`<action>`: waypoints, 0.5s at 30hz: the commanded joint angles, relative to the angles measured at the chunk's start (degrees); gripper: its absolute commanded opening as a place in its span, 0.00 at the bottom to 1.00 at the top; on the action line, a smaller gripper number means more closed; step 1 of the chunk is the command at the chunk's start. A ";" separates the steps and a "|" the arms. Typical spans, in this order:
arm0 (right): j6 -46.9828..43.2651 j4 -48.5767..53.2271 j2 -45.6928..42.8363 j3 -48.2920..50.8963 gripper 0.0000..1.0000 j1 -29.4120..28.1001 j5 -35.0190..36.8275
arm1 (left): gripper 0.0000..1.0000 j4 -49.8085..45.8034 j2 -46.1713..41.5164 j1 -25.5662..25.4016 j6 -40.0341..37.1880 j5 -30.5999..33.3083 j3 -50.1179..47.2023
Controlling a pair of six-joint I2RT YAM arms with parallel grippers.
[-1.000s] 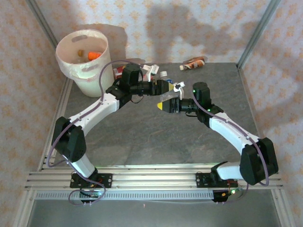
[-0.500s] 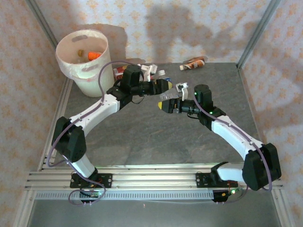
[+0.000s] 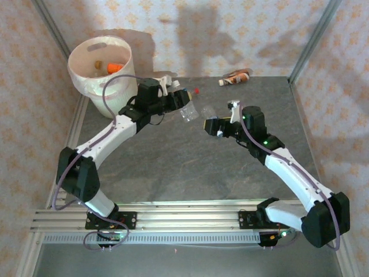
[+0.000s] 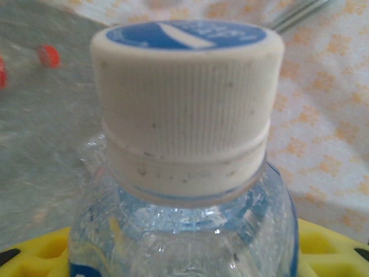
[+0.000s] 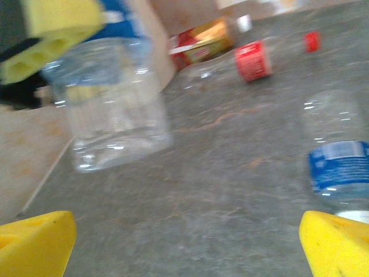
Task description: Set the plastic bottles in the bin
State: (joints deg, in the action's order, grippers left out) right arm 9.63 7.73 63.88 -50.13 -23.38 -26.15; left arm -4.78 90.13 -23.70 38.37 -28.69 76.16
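Note:
My left gripper rises and swings outward over the bin's opening [image 3: 99, 64] next to release the clear bottle [image 3: 188, 110], as that opening lies outward and beside it.
A clear plastic bottle [image 3: 188, 110] with a white cap [image 4: 187, 104] hangs above the table, and my left gripper [image 3: 176, 100] is shut on it just below the neck. Yellow pads [image 4: 34, 257] sit on both sides of it. In the right wrist view the same bottle [image 5: 112, 104] hangs at the upper left. My right gripper [image 3: 209, 124] stands open a little to the right of it, with only bare table between its fingertips [image 5: 37, 242]. More bottles lie on the table: a blue-labelled one [image 5: 337, 164], a red-labelled one [image 5: 253, 60], and one by the back wall [image 3: 235, 76]. The off-white bin [image 3: 86, 78] stands at the back left.
An orange object and a small brownish one lie inside the bin. A red cap [image 3: 196, 90] shows just behind the held bottle. Metal frame posts [image 3: 314, 37] rise at the back corners, and the grey tabletop [image 3: 184, 167] ends at a rail in front.
My right gripper has opened, let go of the clear bottle and drawn back to the right. My left arm has carried the bottle left and back, closer to the bin.

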 commanded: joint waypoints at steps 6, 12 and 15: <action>3.87 8.98 -1.74 -3.19 0.99 -0.26 27.16 | 0.45 -15.58 -10.05 1.98 -11.37 24.63 7.22; 4.71 9.03 -2.11 -2.91 0.99 -0.13 29.41 | 0.45 -22.30 -11.82 3.81 -15.87 37.91 13.80; 5.05 8.75 -2.08 -2.69 0.99 -0.10 29.43 | 0.46 -24.80 -10.76 4.75 -20.63 41.74 19.53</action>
State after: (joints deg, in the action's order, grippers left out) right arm 13.52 15.68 63.18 -51.24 -23.38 0.05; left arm -25.15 79.42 -19.94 24.03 4.01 90.19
